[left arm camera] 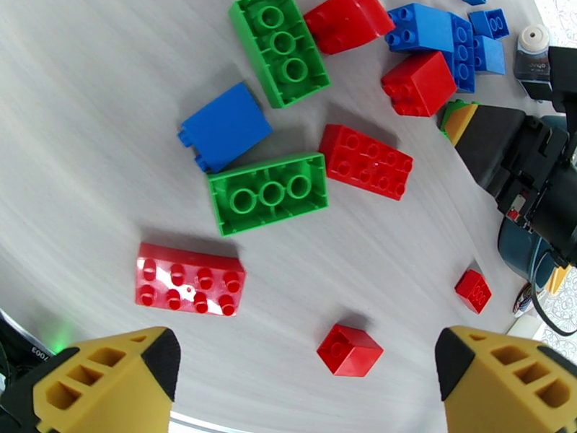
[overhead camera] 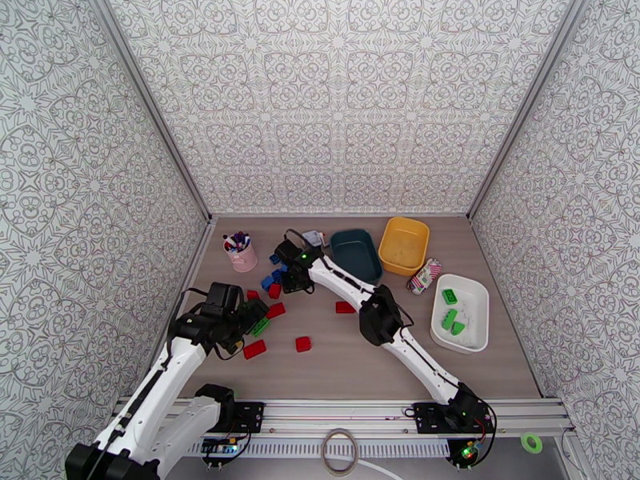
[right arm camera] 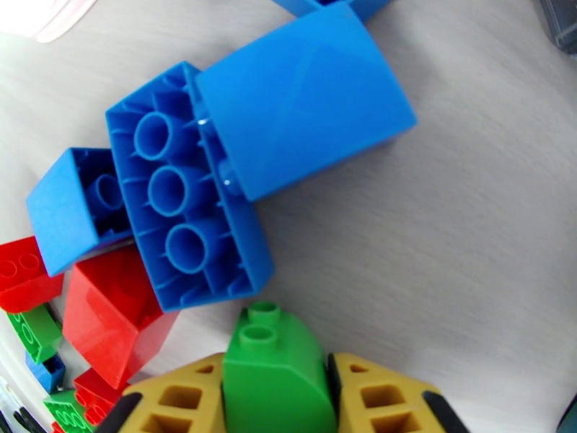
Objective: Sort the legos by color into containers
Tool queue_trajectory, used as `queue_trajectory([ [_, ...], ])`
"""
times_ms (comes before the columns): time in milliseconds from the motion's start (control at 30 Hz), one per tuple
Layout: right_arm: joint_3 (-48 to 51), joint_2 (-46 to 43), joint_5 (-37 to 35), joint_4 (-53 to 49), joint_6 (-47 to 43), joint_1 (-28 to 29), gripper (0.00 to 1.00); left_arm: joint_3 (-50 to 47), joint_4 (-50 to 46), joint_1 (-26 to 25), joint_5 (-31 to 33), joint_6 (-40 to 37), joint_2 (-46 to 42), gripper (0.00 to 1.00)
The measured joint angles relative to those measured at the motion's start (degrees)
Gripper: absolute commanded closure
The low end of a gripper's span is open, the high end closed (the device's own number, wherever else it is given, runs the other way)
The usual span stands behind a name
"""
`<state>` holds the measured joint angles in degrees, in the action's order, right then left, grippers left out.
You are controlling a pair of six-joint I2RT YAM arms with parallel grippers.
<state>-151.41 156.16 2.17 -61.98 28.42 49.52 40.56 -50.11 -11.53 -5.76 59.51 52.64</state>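
Green legos lie in the white container, so the robot's right gripper needs to rise next, move past the teal container and let go of the green wedge lego over the white one.
Loose red, green and blue legos lie at the table's left middle, among them a red one (overhead camera: 303, 343) and a blue cluster (overhead camera: 272, 278). My right gripper (right arm camera: 278, 398) is shut on a green wedge lego (right arm camera: 278, 369), just above the table beside large blue legos (right arm camera: 303, 102); in the top view the right gripper (overhead camera: 290, 275) is at that blue cluster. My left gripper (left arm camera: 306, 369) hangs open over a small red lego (left arm camera: 348, 349), with green (left arm camera: 268, 193) and red (left arm camera: 190, 279) bricks beyond. The teal (overhead camera: 356, 254), yellow (overhead camera: 404, 246) and white (overhead camera: 472, 294) containers stand at the right; the white one holds green legos (overhead camera: 450, 297).
A pink cup with pens (overhead camera: 240, 254) stands at the back left. A white-grey gadget (overhead camera: 316, 238) sits behind the right gripper, and a striped packet (overhead camera: 424, 275) lies between the yellow and white containers. Patterned walls close in three sides.
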Motion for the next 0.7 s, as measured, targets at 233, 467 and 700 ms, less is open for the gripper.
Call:
queue_trajectory([
  [233,12.81,-11.69,-0.52,0.74,0.11,-0.85,0.79,3.13,4.85,-4.72,-0.39,-0.55,7.48,0.01],
  [467,31.47,-33.24,-1.73,5.7,1.27,-5.9,0.8,10.73,10.16,-11.04,0.24,-2.95,14.01,0.01],
  [700,55.65,-54.05,-3.34,10.75,3.98,-15.85,0.8,23.98,14.27,-22.25,1.51,-8.68,28.09,0.01],
])
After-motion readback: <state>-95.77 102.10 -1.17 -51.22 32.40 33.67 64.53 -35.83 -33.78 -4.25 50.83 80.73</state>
